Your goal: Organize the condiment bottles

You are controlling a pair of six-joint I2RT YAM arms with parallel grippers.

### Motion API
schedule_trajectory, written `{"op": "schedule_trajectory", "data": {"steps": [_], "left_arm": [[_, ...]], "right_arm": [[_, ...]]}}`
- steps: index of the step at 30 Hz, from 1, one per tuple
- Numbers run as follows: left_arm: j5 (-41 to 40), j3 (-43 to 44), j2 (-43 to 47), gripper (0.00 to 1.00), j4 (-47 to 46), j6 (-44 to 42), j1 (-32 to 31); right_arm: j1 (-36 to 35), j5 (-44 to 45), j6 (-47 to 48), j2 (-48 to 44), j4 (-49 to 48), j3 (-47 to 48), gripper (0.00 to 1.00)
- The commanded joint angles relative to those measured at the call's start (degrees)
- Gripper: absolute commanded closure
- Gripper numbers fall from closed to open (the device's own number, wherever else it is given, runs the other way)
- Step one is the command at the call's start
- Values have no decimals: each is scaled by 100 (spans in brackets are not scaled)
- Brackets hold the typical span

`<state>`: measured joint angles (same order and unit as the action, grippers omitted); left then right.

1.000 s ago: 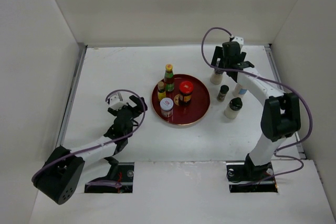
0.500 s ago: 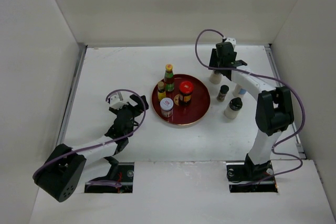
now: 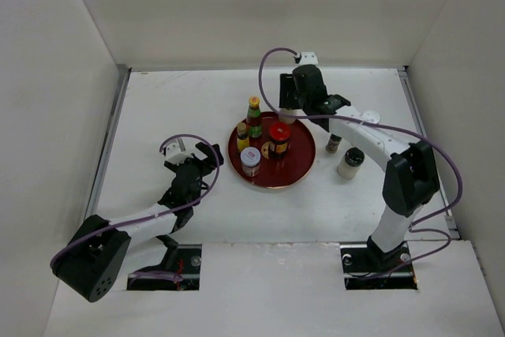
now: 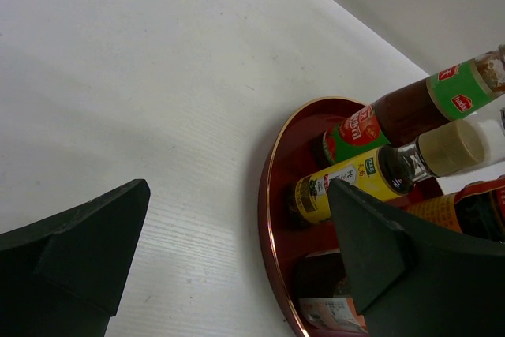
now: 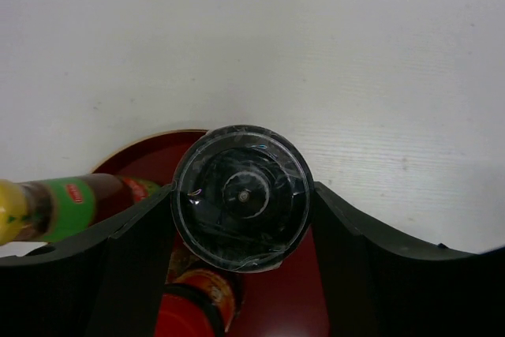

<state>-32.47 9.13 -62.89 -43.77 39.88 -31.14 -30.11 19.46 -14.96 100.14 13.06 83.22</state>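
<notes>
My right gripper holds the black-lidded shaker and needs to move toward the green-labelled sauce bottle (image 3: 254, 116) next and lower the shaker beside it. The tray's bottom is free beyond the red-lidded jar.
A round red tray (image 3: 293, 171) holds a tall green-labelled sauce bottle (image 3: 254, 116), a small yellow-labelled bottle (image 3: 243, 136), a red-lidded jar (image 3: 279, 139) and a white-capped jar (image 3: 250, 162). My right gripper (image 3: 289, 114) is shut on a black-lidded shaker (image 5: 242, 197) and holds it over the tray's far edge (image 5: 142, 151). Two more black-topped shakers (image 3: 350, 162) (image 3: 334, 144) stand on the table right of the tray. My left gripper (image 3: 207, 155) is open and empty just left of the tray (image 4: 276, 195).
White walls enclose the table on three sides. The right arm's purple cable (image 3: 272, 57) loops above the tray. The arm bases sit at the near edge.
My right gripper has carried the black-lidded shaker left from the shaker group to the tray's far edge. The left arm has stayed still.
</notes>
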Motion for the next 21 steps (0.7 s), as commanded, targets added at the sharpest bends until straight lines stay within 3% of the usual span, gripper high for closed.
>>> {"op": "schedule_trajectory", "data": {"steps": [1, 12, 15, 18, 21], "left_arm": [[56, 2, -4, 0, -290, 55, 51], [162, -7, 5, 0, -290, 46, 103], [179, 2, -4, 0, -290, 46, 103], [179, 2, 5, 0, -290, 46, 103], [179, 2, 5, 0, -290, 46, 103]], "right_arm": [[-113, -188, -103, 128, -427, 563, 45], [-228, -461, -420, 595, -480, 494, 40], [-228, -461, -429, 612, -480, 423, 31], [-228, -426, -455, 542, -480, 371, 14], [-228, -365, -455, 367, -471, 362, 9]]}}
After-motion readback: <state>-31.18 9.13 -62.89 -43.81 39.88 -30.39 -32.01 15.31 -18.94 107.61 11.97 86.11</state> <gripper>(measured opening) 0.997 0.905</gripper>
